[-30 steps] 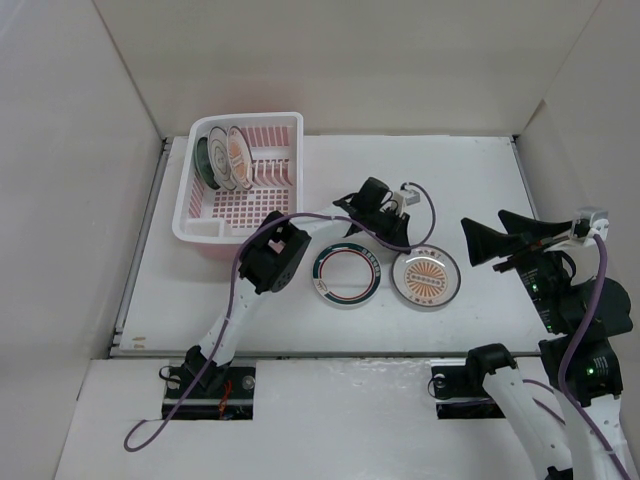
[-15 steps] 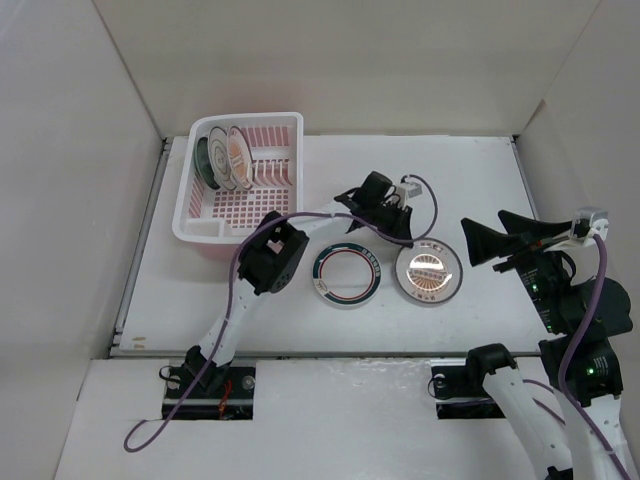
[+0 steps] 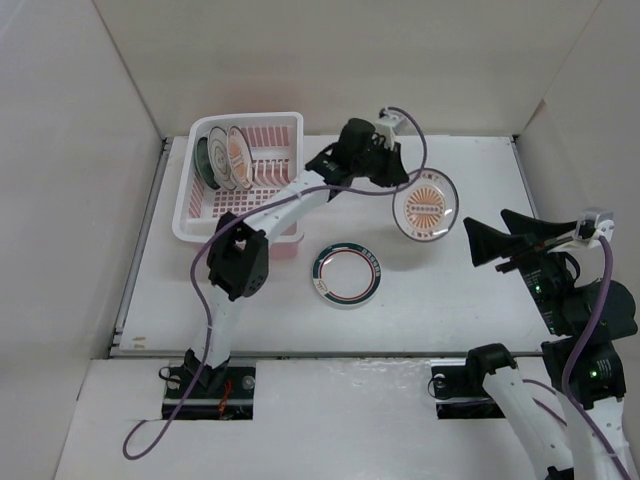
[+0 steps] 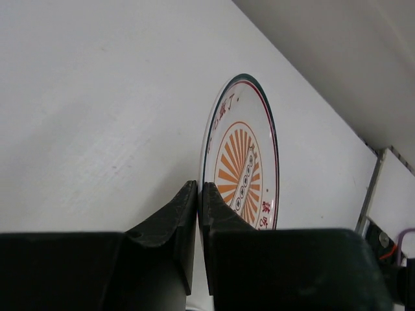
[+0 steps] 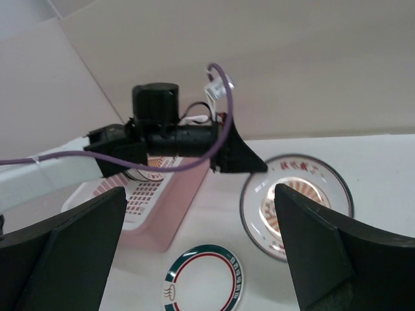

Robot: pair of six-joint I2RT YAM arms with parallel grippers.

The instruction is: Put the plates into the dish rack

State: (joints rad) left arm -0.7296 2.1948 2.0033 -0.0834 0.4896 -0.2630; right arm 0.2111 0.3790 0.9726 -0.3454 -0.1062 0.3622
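I should next move my left gripper to the left in the top view, to the rack's empty wires beside the standing plates. Then I should lower the sunburst plate and release it.
My left gripper [image 3: 398,188] is shut on the rim of a white plate with an orange sunburst [image 3: 425,206] and holds it tilted in the air, right of the pink dish rack [image 3: 218,228]. In the left wrist view the plate [image 4: 249,168] shows its sunburst face above my fingers [image 4: 188,210]. It also shows in the right wrist view [image 5: 269,201]. The green-rimmed plate [image 3: 347,274] lies flat on the table [image 5: 204,282]. Three plates stand in the rack's far left slots [image 3: 223,156]. My right gripper [image 3: 487,243] is open and empty, held high at the right.
White walls enclose the table on three sides. The left arm [image 3: 270,215] stretches over the rack's right end, its purple cable looping beside it. The rack's tines [image 3: 268,167] right of the standing plates hold nothing.
My left gripper has lifted the sunburst plate off the table and carried it up and back, tilting it only partway up from flat. The right arm has stayed still.
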